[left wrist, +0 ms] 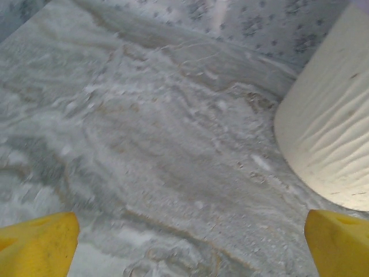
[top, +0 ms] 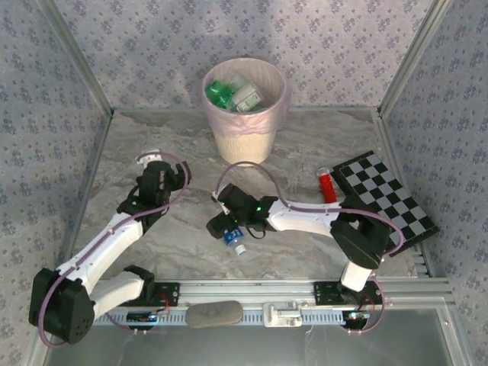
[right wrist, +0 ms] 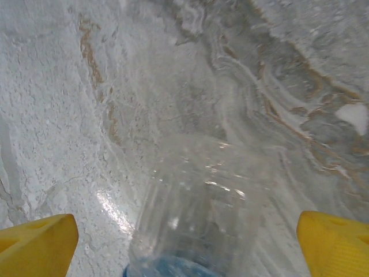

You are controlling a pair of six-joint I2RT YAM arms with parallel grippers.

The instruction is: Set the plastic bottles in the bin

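Note:
I need to lower the open fingers of my right gripper around the labelled middle of the clear bottle next and close them, because the bottle is below the gripper with its blue label (top: 235, 239) (right wrist: 173, 268) between my fingers.
The bin (top: 245, 114), cream with a pink bag over its rim, stands at the back of the table and holds green and clear plastic bottles (top: 232, 95). A clear bottle with a blue label (top: 235, 239) lies on the marble in the middle front. My right gripper (top: 223, 221) hangs over it, open. In the right wrist view the bottle (right wrist: 202, 208) lies between the wide-apart yellow fingers (right wrist: 37, 245) without touching them. An orange-red bottle (top: 326, 185) lies at the right. My left gripper (top: 164, 179) is open over bare marble, with the bin wall (left wrist: 328, 133) to its right.
A black-and-white checkered board (top: 385, 197) lies at the right edge, next to the orange-red bottle. Patterned walls enclose the table on three sides. A grey oval object (top: 213, 313) rests on the front rail between the arm bases.

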